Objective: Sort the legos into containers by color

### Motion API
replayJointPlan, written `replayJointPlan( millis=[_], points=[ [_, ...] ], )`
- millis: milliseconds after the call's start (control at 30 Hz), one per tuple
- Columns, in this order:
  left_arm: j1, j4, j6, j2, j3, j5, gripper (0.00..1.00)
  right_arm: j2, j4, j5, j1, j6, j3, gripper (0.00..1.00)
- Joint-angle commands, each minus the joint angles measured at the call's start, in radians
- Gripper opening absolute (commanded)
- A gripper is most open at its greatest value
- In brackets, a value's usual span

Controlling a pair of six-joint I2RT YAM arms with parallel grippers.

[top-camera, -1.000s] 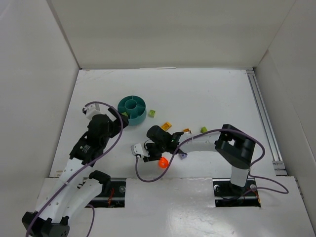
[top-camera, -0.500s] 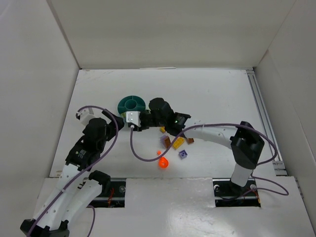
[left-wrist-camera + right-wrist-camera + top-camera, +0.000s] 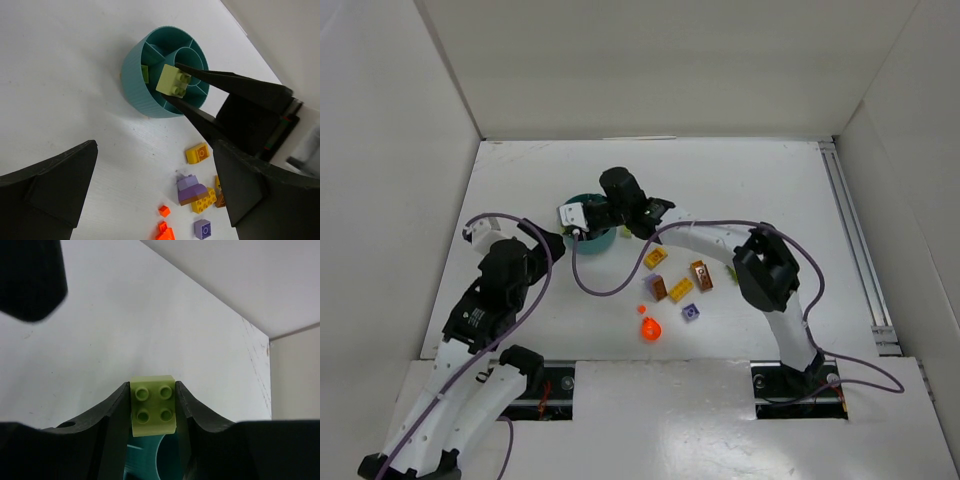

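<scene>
My right gripper lowers toward the dish section holding the other lime lego next and releases the lime green lego [image 3: 152, 407], since their colors match.
The round teal dish [image 3: 134, 85] stands on the white table and is half hidden under my right gripper in the top view [image 3: 598, 243]. My right gripper [image 3: 152, 388] is shut on a lime green lego [image 3: 152, 407] and holds it just above the dish's compartments, as the left wrist view shows [image 3: 172, 81]. Another lime lego [image 3: 145, 74] lies in a left compartment. My left gripper [image 3: 155, 146] is wide open and empty, near and left of the dish [image 3: 546, 242].
Loose legos lie right of and nearer than the dish: a yellow one [image 3: 656, 258], a purple-and-brown stack [image 3: 658, 287], a yellow one [image 3: 681, 290], a brown one [image 3: 701, 273], a small purple one [image 3: 691, 313] and orange-red bits [image 3: 650, 328]. White walls enclose the table.
My right arm has swung from the near middle of the table up and left to the dish, carrying the lime lego. My left gripper has drawn back from the dish.
</scene>
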Motion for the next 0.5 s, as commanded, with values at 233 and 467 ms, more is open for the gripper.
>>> replayJointPlan(
  millis=[233,467],
  points=[
    [-0.001,-0.029,0.0,-0.025,0.052,-0.05,1.0,0.066,-0.044,-0.123,-0.008,-0.038,0.103,0.24],
    [-0.001,-0.029,0.0,-0.025,0.052,-0.05,1.0,0.109,-0.044,-0.134,-0.036,-0.029,0.132,0.25]
  ],
)
